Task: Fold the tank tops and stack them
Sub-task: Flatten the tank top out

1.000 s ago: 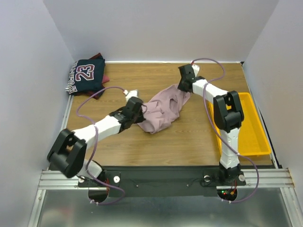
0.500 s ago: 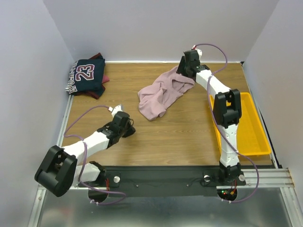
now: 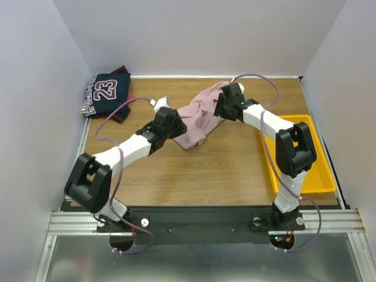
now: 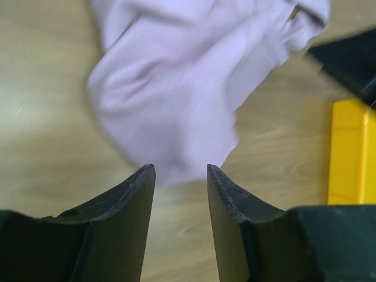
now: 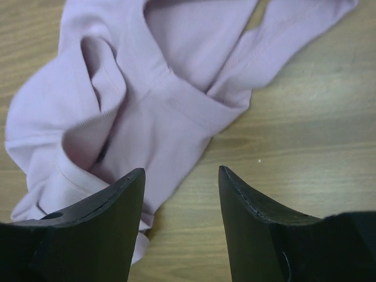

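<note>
The left gripper moves outward and down onto the near part of the pink tank top (image 3: 190,131) (image 4: 150,91) next, since that part lies outward of and below the open fingers.
The dusty pink tank top (image 3: 197,117) lies crumpled on the wooden table (image 3: 223,170), back of centre. My left gripper (image 3: 172,124) is at its left edge, open. In the left wrist view the pink tank top (image 4: 176,88) ends just between the open gripper's fingertips (image 4: 179,170), with bare wood below its edge. My right gripper (image 3: 222,108) hovers over the cloth's right side, open. In the right wrist view the pink tank top (image 5: 153,100) runs under the left finger of that gripper (image 5: 181,171). The navy "23" tank top (image 3: 107,94) lies on the maroon one (image 3: 122,116) at the back left.
A yellow tray (image 3: 311,170) stands along the table's right edge and also shows as the yellow tray (image 4: 349,153) in the left wrist view. Grey walls close in the table at the back and both sides.
My right gripper was shut on the pink top and has let it go. The left arm drew back toward the front, then returned to the cloth's left edge. The right gripper came forward from the back.
</note>
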### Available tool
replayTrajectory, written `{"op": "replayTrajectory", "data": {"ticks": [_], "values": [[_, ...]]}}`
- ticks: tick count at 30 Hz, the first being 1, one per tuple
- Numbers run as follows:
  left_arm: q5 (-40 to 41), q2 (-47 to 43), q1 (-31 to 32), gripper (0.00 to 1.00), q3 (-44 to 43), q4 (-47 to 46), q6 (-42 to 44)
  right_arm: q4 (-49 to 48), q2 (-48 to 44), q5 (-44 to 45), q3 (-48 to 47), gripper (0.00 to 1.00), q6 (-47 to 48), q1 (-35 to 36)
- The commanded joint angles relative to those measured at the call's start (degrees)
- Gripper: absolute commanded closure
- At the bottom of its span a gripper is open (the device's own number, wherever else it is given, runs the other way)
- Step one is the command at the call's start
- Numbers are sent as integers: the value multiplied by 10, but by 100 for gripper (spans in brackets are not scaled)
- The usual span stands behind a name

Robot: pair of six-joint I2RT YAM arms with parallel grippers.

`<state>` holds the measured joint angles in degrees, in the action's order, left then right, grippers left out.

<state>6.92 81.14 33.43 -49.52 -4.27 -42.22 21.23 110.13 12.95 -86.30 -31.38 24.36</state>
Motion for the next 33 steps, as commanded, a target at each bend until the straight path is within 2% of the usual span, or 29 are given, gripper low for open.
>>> {"op": "replayTrajectory", "data": {"ticks": [1,2,5,8,12,17,18,19,21,22,33], "values": [[40,79,4,47,-98,18,29,-49,-35,-63,55,41,-40,-6],[60,93,4,46,-133,24,37,-66,-46,-85,82,41,-42,4],[85,161,4,43,-194,59,55,-69,-53,-72,111,37,-52,16],[82,227,4,43,-266,106,85,-79,-59,-101,126,32,-62,17],[61,241,6,43,-249,96,86,-98,-78,-115,165,27,-76,34],[67,249,6,47,-229,93,82,-123,-67,-142,177,28,-110,46],[66,246,6,51,-225,90,83,-128,-63,-146,178,28,-115,48],[68,238,6,68,-221,90,79,-135,-62,-151,180,28,-124,49],[78,224,6,83,-205,90,73,-139,-61,-151,182,28,-128,54],[83,205,6,99,-196,90,70,-140,-60,-151,183,28,-130,56],[127,33,1,100,14,63,-5,-153,-33,-155,167,29,-133,75]]}}
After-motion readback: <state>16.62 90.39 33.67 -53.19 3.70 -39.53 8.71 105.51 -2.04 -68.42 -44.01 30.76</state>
